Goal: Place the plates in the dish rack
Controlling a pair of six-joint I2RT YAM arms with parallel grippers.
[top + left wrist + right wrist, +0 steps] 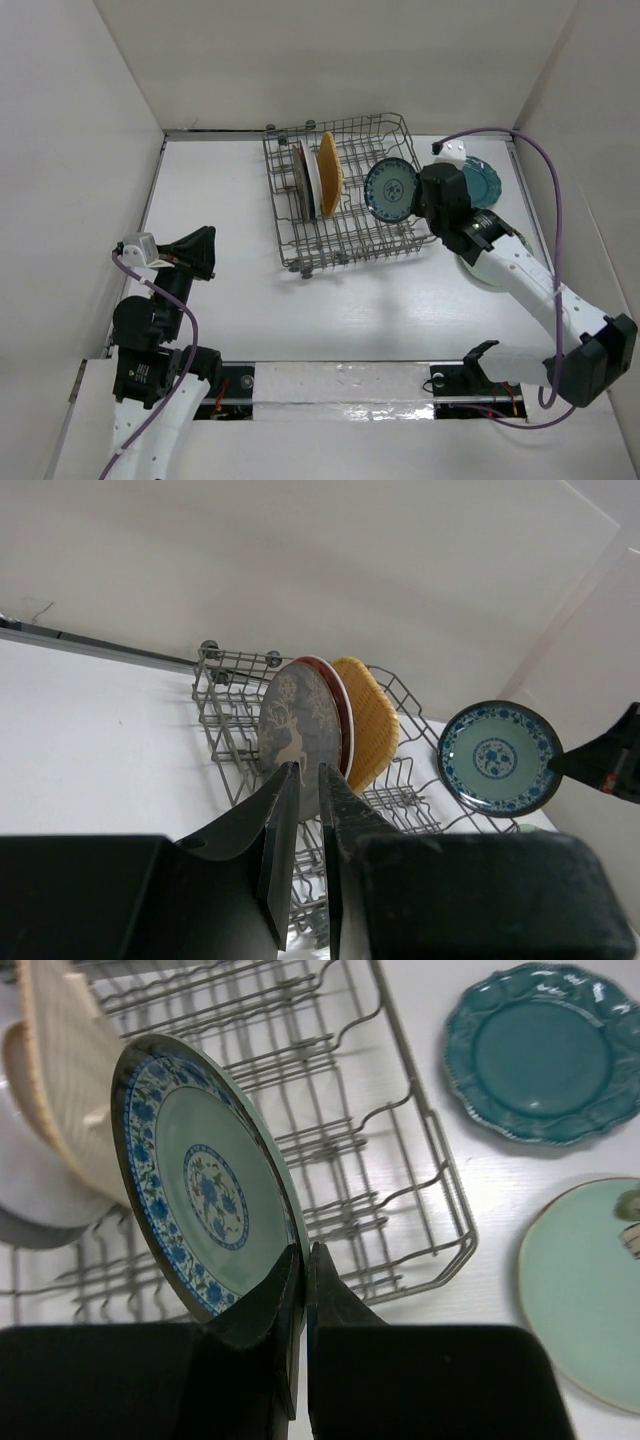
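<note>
The free slot beside the orange plate (pixel 351 188) is below my right gripper and to its left in the top view, so my right gripper will move there next, then go down and let go of the teal-rimmed plate.
The grey wire dish rack (pixel 345 235) stands mid-table. Three plates stand on edge in it: grey-brown (pixel 298 725), red-rimmed floral (pixel 343 710) and orange textured (pixel 372 720). My right gripper (pixel 420 196) is shut on the rim of the small dark teal-rimmed plate (pixel 390 189), holding it upright over the rack's right part (pixel 400 1150); the wrist view shows the fingers (pixel 305 1252) pinching its edge (pixel 200 1180). The dark teal scalloped plate (pixel 540 1050) and the pale mint plate (pixel 590 1290) lie flat on the table right of the rack. My left gripper (pixel 205 250) is shut and empty, far left of the rack.
White walls enclose the table at the back and on both sides. The right arm (pixel 520 270) reaches over the mint plate (pixel 487 275), and a purple cable (pixel 545 170) loops above it. The arm bases sit on the near rail (pixel 340 380).
</note>
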